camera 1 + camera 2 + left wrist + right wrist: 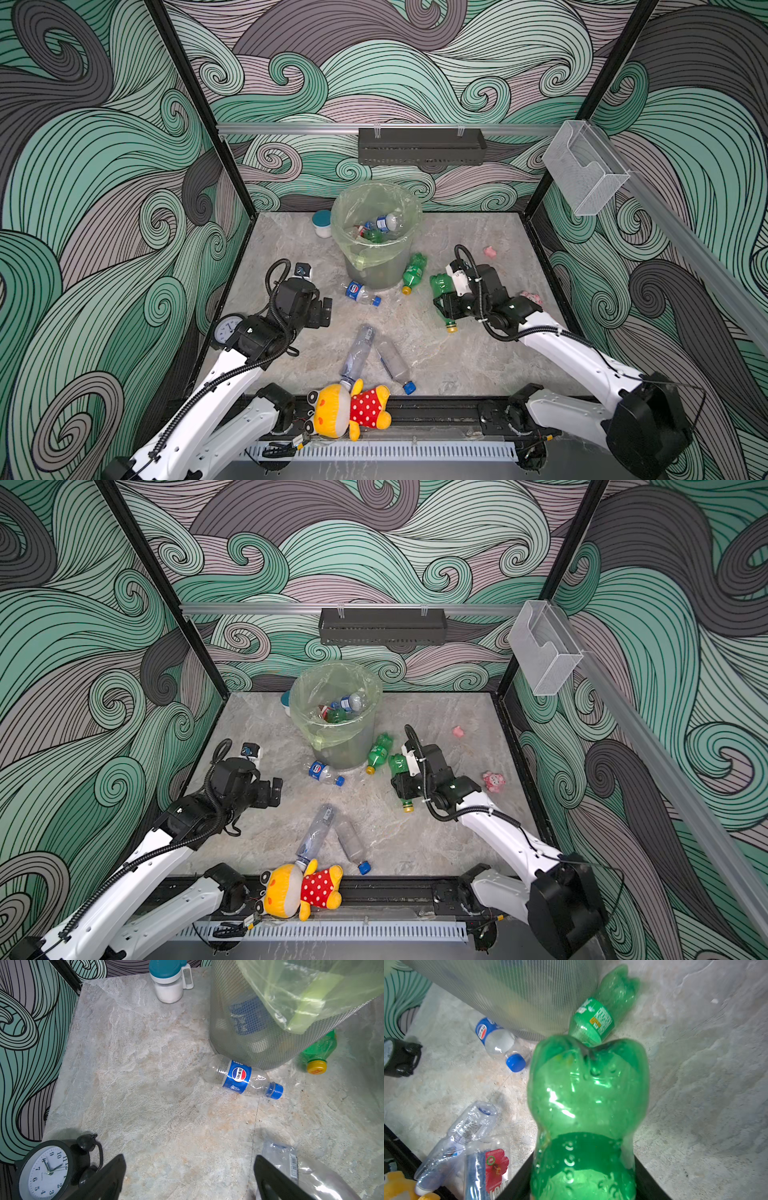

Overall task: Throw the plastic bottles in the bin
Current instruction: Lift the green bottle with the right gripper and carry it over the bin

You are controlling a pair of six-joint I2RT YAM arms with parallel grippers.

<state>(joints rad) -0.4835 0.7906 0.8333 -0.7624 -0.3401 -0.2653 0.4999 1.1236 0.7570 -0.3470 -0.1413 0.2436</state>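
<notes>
My right gripper will climb and swing outward, then let go beside the bin (376, 220) to toss the green yellow-capped bottle (441, 286) in, since the bag's rim stands well above the tabletop.
The bin (374, 270) (340, 750), grey with a yellow-green bag, stands at the back middle and holds several bottles (380, 224). My right gripper (446, 299) (401, 781) (583, 1178) is shut on a green yellow-capped bottle (441, 286) (588, 1095), right of the bin. A second green bottle (414, 272) (600, 1016) and a blue-labelled clear bottle (359, 293) (241, 1079) lie against the bin's base. Two crushed clear bottles (357, 353) (395, 365) lie near the front. My left gripper (324, 311) (189, 1167) hangs open over bare table, left of them.
A black alarm clock (226, 328) (45, 1172) sits by the left arm. A white jar with a teal lid (322, 223) stands left of the bin. A yellow plush toy (349, 409) lies at the front edge. Small pink toys (490, 251) (532, 297) lie at the right.
</notes>
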